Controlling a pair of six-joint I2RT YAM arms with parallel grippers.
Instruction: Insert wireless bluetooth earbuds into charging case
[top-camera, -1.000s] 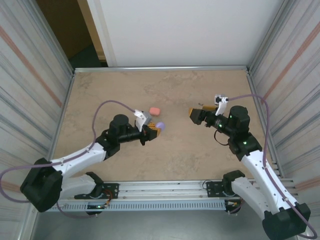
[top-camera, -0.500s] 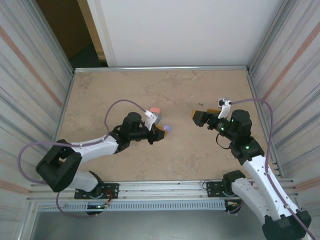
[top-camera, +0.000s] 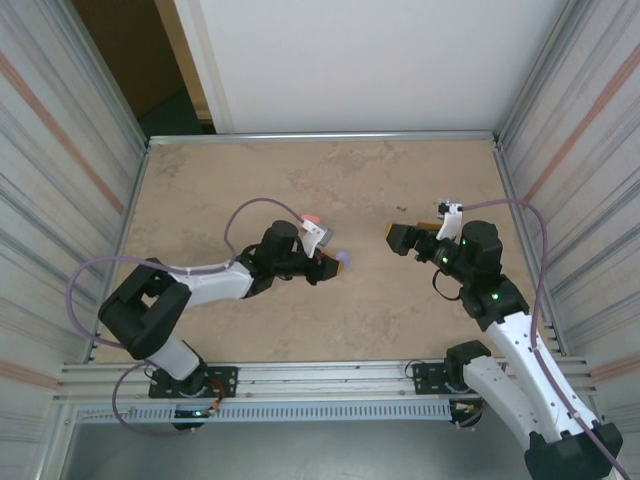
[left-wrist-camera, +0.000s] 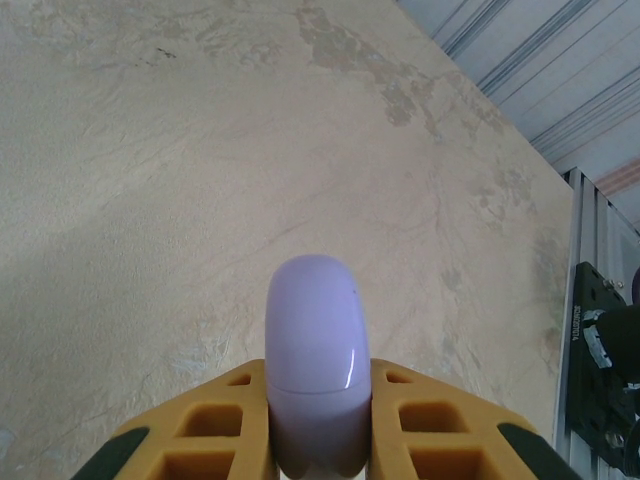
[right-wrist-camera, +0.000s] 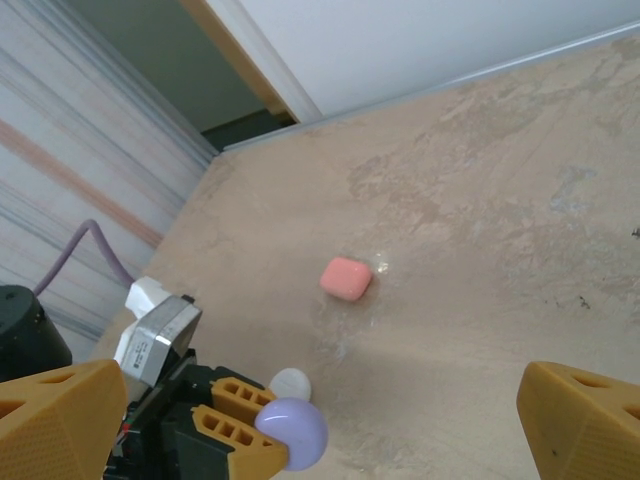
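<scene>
The purple charging case (top-camera: 343, 261) still hangs above the table. Next, it goes down to the bare tabletop below in my left gripper, fingers tipping downward, for release.
My left gripper (top-camera: 335, 262) is shut on a purple charging case (top-camera: 343, 261), holding it just above the table near the centre. In the left wrist view the closed, rounded purple case (left-wrist-camera: 315, 340) sticks out between the two yellow fingers (left-wrist-camera: 215, 410). The right wrist view catches the same purple case (right-wrist-camera: 295, 432) from the other side. My right gripper (top-camera: 410, 226) hangs open to the right of it, facing the left gripper, its yellow fingertips (right-wrist-camera: 575, 410) wide apart with nothing between them. The earbuds are out of view.
A pink case (right-wrist-camera: 347, 278) lies closed on the table beyond the left gripper. A white case (right-wrist-camera: 291, 383) rests just behind the purple one. Metal walls (top-camera: 60, 180) close in both sides, with bare tabletop (top-camera: 380, 310) in front.
My left arm has reached rightward toward the table's centre, carrying the purple case with it. The right arm shifted slightly, then stayed still.
</scene>
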